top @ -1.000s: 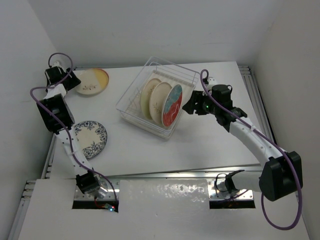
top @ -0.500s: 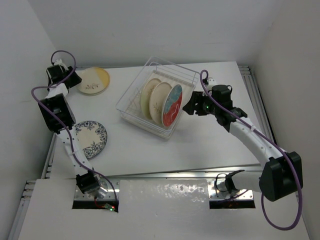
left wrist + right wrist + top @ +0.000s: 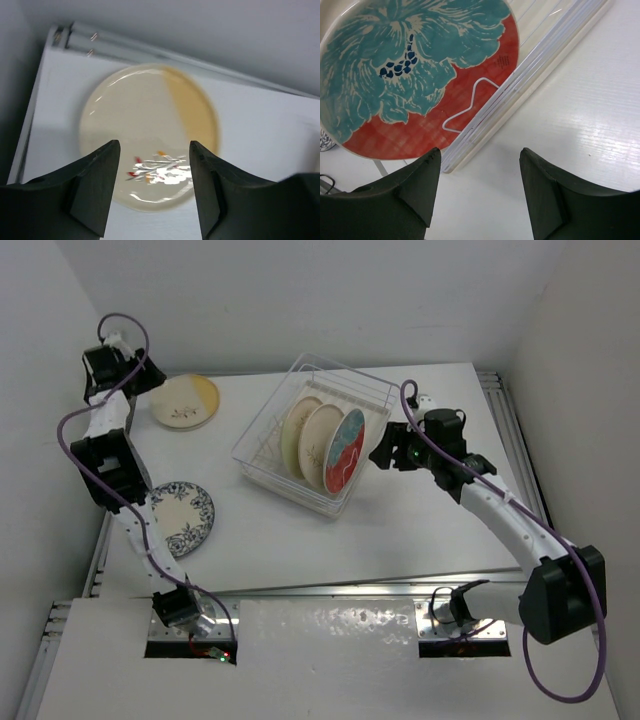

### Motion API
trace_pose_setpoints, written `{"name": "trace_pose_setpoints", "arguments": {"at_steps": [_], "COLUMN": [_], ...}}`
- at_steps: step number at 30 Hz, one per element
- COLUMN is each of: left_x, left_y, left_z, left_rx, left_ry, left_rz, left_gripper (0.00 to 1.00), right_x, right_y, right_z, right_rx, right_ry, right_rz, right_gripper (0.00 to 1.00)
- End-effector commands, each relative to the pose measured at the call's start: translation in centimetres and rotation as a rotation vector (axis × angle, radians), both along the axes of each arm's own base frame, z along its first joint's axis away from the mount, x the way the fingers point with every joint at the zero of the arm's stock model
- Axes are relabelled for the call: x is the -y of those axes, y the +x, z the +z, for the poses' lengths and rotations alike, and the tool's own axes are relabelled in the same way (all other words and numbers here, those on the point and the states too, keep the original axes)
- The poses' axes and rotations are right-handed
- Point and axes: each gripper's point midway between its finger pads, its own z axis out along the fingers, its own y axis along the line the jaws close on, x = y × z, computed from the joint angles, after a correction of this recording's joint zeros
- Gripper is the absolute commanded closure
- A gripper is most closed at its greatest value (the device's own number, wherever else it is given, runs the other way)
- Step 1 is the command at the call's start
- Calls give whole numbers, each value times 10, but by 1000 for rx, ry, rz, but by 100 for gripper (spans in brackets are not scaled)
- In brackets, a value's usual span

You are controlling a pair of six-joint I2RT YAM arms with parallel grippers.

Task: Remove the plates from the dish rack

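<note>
My left gripper moves to the right in the top view onto the nearest pale cream plate's upper rim [image 3: 298, 406] next, since empty rack space beside it leaves finger room.
The clear dish rack [image 3: 262, 428] holds three upright plates: two pale cream ones [image 3: 300, 430] and the red-and-teal plate [image 3: 343, 452] at its near right end. The cream plate with an orange patch [image 3: 186, 401] lies flat at the back left; the blue floral plate [image 3: 182, 514] lies flat at the left. My left gripper [image 3: 128, 378] is open and empty above the cream-orange plate [image 3: 150, 130]. My right gripper [image 3: 381, 452] is open and empty, just right of the rack, facing the red-and-teal plate [image 3: 415, 70] and the rack's wall [image 3: 530, 65].
The table's back left corner edge and rails [image 3: 80, 40] lie just beyond the cream-orange plate. White walls close in the left, back and right. Bare white table [image 3: 420, 530] stretches in front of the rack.
My left gripper has risen and drawn back toward the left corner, away from the cream-orange plate lying on the table. My right gripper has barely moved.
</note>
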Motion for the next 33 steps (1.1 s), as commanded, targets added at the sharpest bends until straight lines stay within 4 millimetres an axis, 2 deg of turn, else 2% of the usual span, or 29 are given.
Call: {"name": "trace_pose_setpoints", "arguments": {"at_steps": [1, 2, 3, 4, 5, 6, 7, 8, 9, 10, 12, 13, 15, 17, 21, 27, 28, 32, 33], "left_x": [109, 133, 154, 187, 204, 218, 245, 261, 272, 311, 337, 358, 379, 383, 390, 385, 384, 393, 397], "left_y": [-16, -32, -45, -54, -70, -78, -86, -102, -109, -123, -145, -155, -166, -166, -171, -172, -175, -189, -191], "left_z": [203, 205, 216, 217, 215, 212, 211, 204, 199, 191, 181, 173, 167, 163, 148, 108, 96, 74, 72], "left_rx": [295, 238, 228, 211, 151, 121, 109, 53, 26, 11, -42, -64, -70, -78, -105, -211, -241, -296, -301], "left_ry": [168, 166, 173, 163, 133, 123, 140, 139, 163, 223, 251, 253, 272, 350, 386, 433, 426, 372, 352], "left_rz": [-313, -377, -429, -514, -550, -577, -642, -679, -708, -811, -881, -930, -968, -947, -963, -930, -930, -973, -976], "left_gripper": [44, 43, 43, 42, 41, 41, 41, 41, 41, 40, 39, 38, 37, 37, 37, 42, 43, 47, 51], "right_x": [5, 7, 12, 15, 19, 27, 31, 35, 37, 38, 39, 39, 40, 41, 42, 45, 45, 46, 47], "right_y": [7, 8, 9, 10, 11, 12, 12, 12, 10, 9, 6, 5, 0, -4, -11, -20, -21, -26, -27], "right_z": [22, 20, 15, 13, 11, 5, 5, 3, -4, -4, -12, -13, -20, -27, -37, -50, -51, -56, -58], "right_rx": [80, 81, 83, 89, 92, 96, 106, 110, 114, 121, 118, 115, 103, 91, 84, 60, 58, 45, 41], "right_ry": [-15, -17, -26, -32, -40, -62, -71, -81, -105, -113, -143, -147, -167, -174, -178, -184, -183, -192, -198], "right_rz": [-32, -42, -73, -94, -119, -159, -178, -189, -182, -175, -151, -141, -126, -114, -101, -102, -102, -96, -95], "right_gripper": [36, 36, 36, 35, 35, 35, 34, 34, 34, 33, 32, 31, 31, 30, 30, 30, 30, 29, 29]}}
